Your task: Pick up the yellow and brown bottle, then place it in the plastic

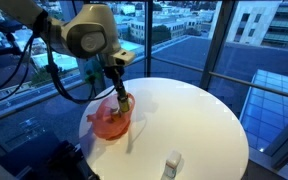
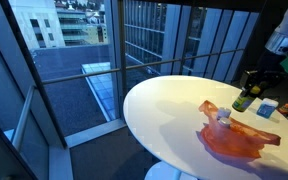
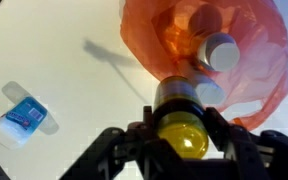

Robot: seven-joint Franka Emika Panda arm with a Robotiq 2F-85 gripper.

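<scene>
My gripper next moves in over the open orange bag and down beside the white-capped bottle (image 2: 224, 115) to release the held bottle, which hangs at the bag's edge.
The yellow and brown bottle (image 3: 179, 128) sits between my gripper's (image 3: 180, 112) two fingers, which are shut on it. In both exterior views the bottle (image 1: 126, 101) (image 2: 243, 101) is held at the edge of the orange plastic bag (image 1: 108, 122) (image 2: 240, 142), just above the round white table (image 1: 199, 120). In the wrist view the orange plastic bag (image 3: 246, 70) lies open ahead of the bottle, with a white-capped bottle (image 3: 222, 51) inside it. That white bottle (image 2: 224, 115) also shows in an exterior view.
A small blue and white packet (image 3: 24, 115) (image 2: 268, 108) lies on the table beside the bag. It also shows near the table's front edge (image 1: 171, 163). Glass walls and railings surround the table (image 2: 164, 110).
</scene>
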